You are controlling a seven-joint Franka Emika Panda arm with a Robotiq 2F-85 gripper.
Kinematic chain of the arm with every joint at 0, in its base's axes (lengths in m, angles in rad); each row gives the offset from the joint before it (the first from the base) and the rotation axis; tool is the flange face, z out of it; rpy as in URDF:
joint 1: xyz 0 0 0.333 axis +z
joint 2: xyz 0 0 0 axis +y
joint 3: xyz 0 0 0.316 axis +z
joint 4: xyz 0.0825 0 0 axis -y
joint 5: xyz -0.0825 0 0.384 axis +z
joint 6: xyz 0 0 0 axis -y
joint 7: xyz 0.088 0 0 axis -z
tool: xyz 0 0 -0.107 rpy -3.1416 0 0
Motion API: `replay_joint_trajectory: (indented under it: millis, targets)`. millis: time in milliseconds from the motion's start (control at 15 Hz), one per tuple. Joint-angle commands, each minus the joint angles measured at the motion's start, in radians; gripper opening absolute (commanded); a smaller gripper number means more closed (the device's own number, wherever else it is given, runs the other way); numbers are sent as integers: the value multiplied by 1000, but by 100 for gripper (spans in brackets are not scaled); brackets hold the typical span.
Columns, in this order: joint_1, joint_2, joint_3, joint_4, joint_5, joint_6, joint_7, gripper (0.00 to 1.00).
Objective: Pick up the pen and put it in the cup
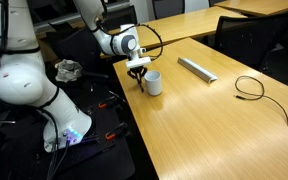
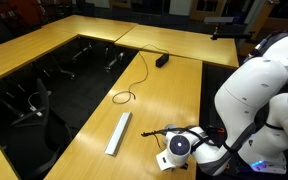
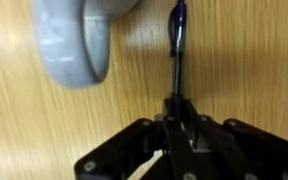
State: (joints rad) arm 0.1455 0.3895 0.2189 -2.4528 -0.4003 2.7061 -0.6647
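Observation:
The pen still hangs outside, beside the cup, so my gripper should next go up, move across over the white cup's opening [image 1: 154, 75] and lower to release the pen inside.
My gripper [image 3: 176, 108] is shut on the pen [image 3: 177, 45], a thin dark stick that points away from the jaws over the wooden table. The white cup [image 3: 72, 40] stands just left of the pen in the wrist view. In an exterior view my gripper [image 1: 137, 69] hangs right beside the cup [image 1: 153, 82], with the pen [image 1: 139, 78] hanging below the jaws. In an exterior view the cup [image 2: 165, 160] stands clear just right of my gripper [image 2: 169, 137] near the table's edge.
A flat grey bar [image 1: 197, 68] lies on the table beyond the cup; it also shows in an exterior view [image 2: 118, 132]. A looped black cable [image 1: 249, 87] lies further along the table [image 1: 214, 120]. Chairs stand in the dark gap [image 2: 44, 95].

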Motion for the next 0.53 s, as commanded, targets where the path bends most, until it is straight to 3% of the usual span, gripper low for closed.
replay_joint_trajectory:
  millis: [0,67,200,467]
  targets:
    - [-108,-7,121,-21,139,58,-90,3]
    - [-139,-16,158,-28,189,83,-122,3]
    - [-266,-3,292,-23,342,133,-283,3]
    - [-567,33,573,31,631,112,-669,3]
